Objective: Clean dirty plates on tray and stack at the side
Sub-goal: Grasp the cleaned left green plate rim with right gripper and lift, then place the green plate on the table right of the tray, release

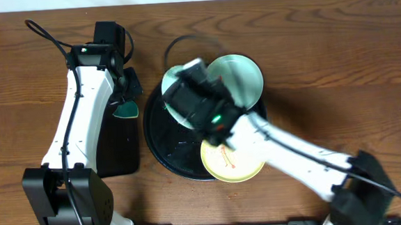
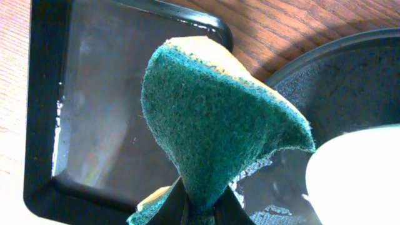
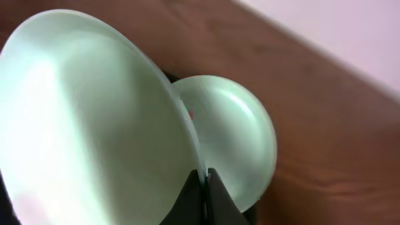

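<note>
I will lay the held plate on the wood beyond the second mint-blue plate (image 1: 310, 82) (image 3: 328, 162), because that wood is empty. My right gripper will move past the second plate first, then down.
The round black tray (image 1: 162, 151) sits mid-table. My right gripper (image 1: 184, 92) is shut on the rim of a mint-blue plate (image 1: 173, 77) and holds it tilted above the tray's far left; in the right wrist view the plate (image 3: 87, 119) fills the left, with my fingers (image 3: 205, 181) pinching its edge. A second mint-blue plate (image 1: 240, 82) (image 3: 240, 134) lies at the tray's far right and shows a small red mark. A yellow plate (image 1: 233, 163) with a red streak lies at the tray's near edge. My left gripper (image 1: 129, 103) (image 2: 200, 209) is shut on a green sponge (image 1: 126, 111) (image 2: 212, 125).
A rectangular black tray (image 1: 115, 149) (image 2: 94, 94) lies left of the round tray (image 2: 356, 69), under my left arm, with a wet sheen inside. A black cable (image 1: 175, 44) loops behind the round tray. Brown wood tabletop (image 1: 337, 62) extends to the right.
</note>
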